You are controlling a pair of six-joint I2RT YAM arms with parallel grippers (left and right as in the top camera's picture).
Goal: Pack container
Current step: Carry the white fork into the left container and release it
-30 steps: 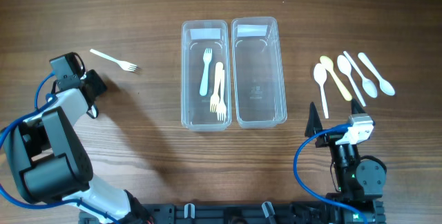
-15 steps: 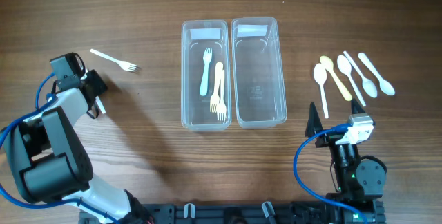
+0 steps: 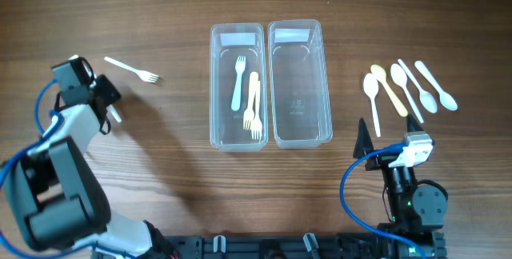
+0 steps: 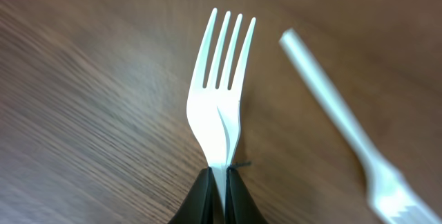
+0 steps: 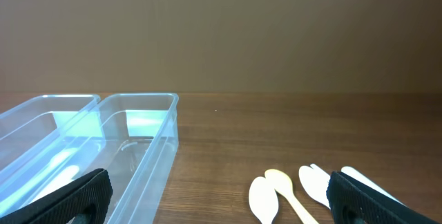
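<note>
My left gripper is holding the fork and will go up and right in the overhead view, over the nearer clear container [image 3: 237, 95], to release it by the other forks.
My left gripper [image 4: 219, 172] is shut on the handle of a white plastic fork [image 4: 221, 92], whose tines point away from the camera over the wood. From above, this gripper [image 3: 112, 109] sits at the table's far left. A second white fork [image 3: 134, 70] lies loose just beyond it, and its handle [image 4: 331, 106] shows in the left wrist view. The left clear container [image 3: 237, 35] holds three forks [image 3: 250, 99]. The right clear container [image 3: 299, 31] has nothing in it. My right gripper [image 5: 221, 203] stands wide open near the front right, holding nothing.
Several white and pale-yellow spoons [image 3: 404, 89] lie in a fanned row right of the containers, also seen as spoons [image 5: 290, 193] in the right wrist view. Bare wood lies between the left arm and the containers. The arm bases are at the front edge.
The left jaws have closed onto the fork's handle. The left wrist has shifted slightly toward the far left. The right arm has not moved.
</note>
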